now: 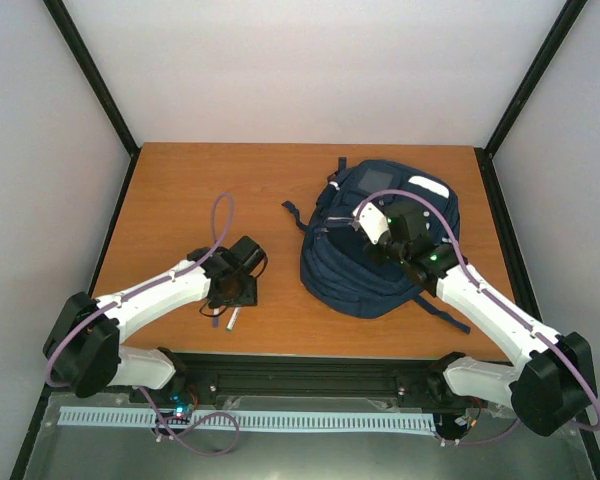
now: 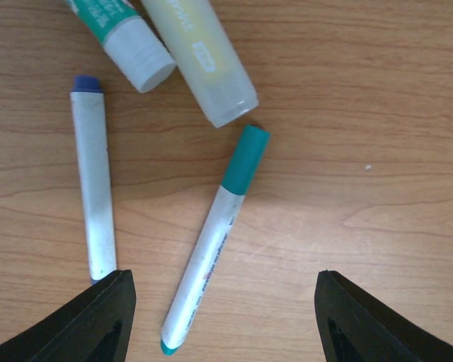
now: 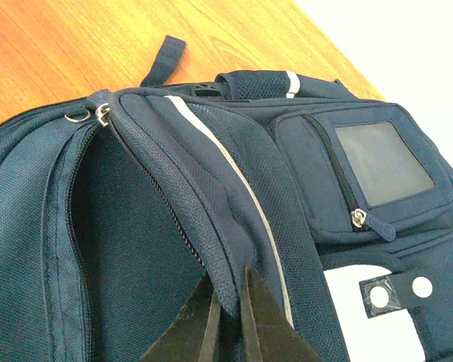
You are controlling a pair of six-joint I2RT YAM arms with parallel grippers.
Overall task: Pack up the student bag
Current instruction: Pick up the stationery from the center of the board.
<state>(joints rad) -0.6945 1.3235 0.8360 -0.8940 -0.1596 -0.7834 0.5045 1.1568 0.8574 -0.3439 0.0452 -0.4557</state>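
The marker lies below the open fingers of my left gripper, so I should lower them onto the marker's white body just behind the teal cap (image 2: 217, 226) and close.
The navy student bag (image 1: 360, 265) lies on the right half of the table, its main zip open. In the right wrist view my right gripper (image 3: 230, 305) is shut on the edge of the bag's zip flap (image 3: 211, 226) and holds it up, showing the dark opening (image 3: 128, 226). My left gripper (image 2: 223, 302) is open above the table, its fingers on either side of a teal-capped marker (image 2: 219, 226). A blue-capped marker (image 2: 90, 188) lies beside the left finger. In the top view the left gripper (image 1: 235, 288) hangs left of the bag and the right gripper (image 1: 368, 222) is on top of it.
A glue stick with a green label (image 2: 124, 38) and a pale yellow tube (image 2: 200, 56) lie just beyond the markers. The bag's dark straps (image 1: 295, 212) trail onto the wooden table (image 1: 180, 190). Black frame posts and white walls surround the table.
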